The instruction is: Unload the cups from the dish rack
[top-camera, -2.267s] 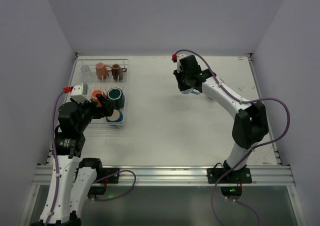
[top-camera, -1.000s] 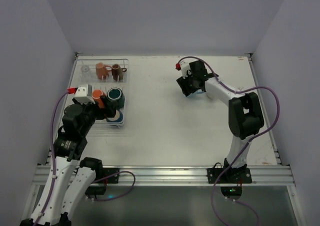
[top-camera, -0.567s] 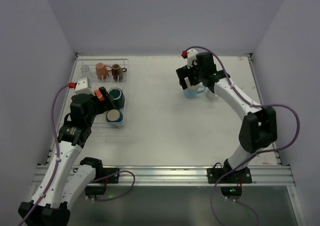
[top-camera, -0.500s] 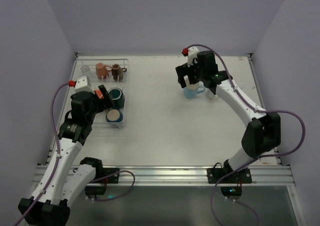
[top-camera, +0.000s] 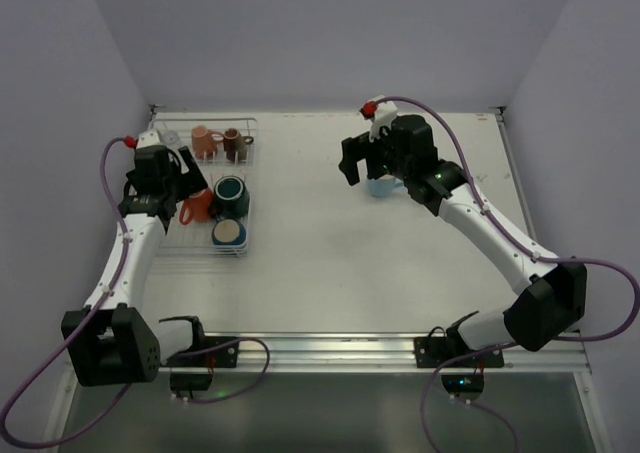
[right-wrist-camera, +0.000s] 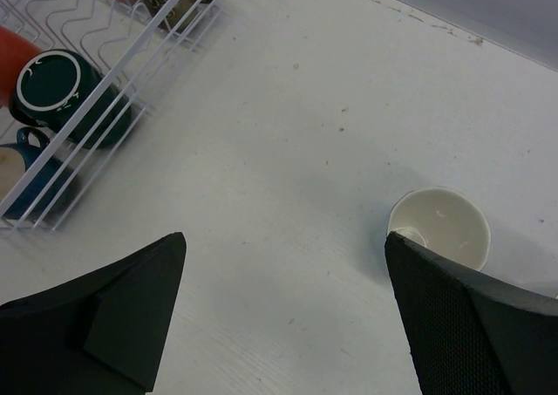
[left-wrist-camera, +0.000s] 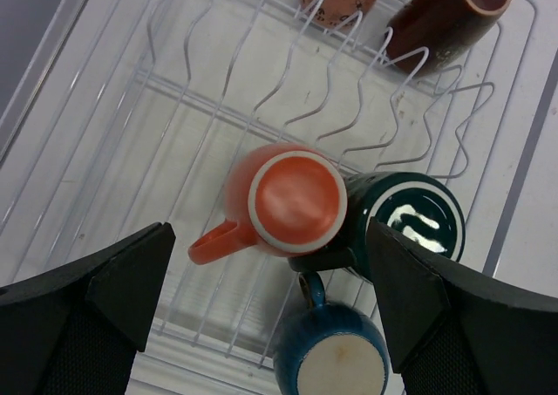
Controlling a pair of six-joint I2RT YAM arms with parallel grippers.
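My left gripper will go lower next. It will shift slightly toward the dark green cup (top-camera: 231, 190).
The white wire dish rack (top-camera: 168, 235) (left-wrist-camera: 218, 107) (right-wrist-camera: 131, 72) stands at the table's left. In it are an orange cup (top-camera: 197, 206) (left-wrist-camera: 292, 201), a dark green cup (top-camera: 231, 190) (left-wrist-camera: 414, 221), a navy cup (top-camera: 229, 234) (left-wrist-camera: 336, 369), a salmon pink cup (top-camera: 203, 141), a dark brown cup (top-camera: 235, 143) and a clear glass (top-camera: 170, 138). My left gripper (top-camera: 186, 176) (left-wrist-camera: 268, 238) hangs open above the upside-down orange cup, touching nothing. A light blue cup (top-camera: 383, 185) (right-wrist-camera: 438, 227) stands upright on the table. My right gripper (top-camera: 358, 165) (right-wrist-camera: 284, 238) is open just left of it, over bare table.
The right arm (top-camera: 480, 223) crosses the table's right half and hides what lies behind the light blue cup. Grey walls close in the table on three sides. The rack's near left corner holds no cups.
The right gripper opened, left the light blue cup standing on the table and drew back to the left. The left gripper swung from the rack's near side to above the orange cup.
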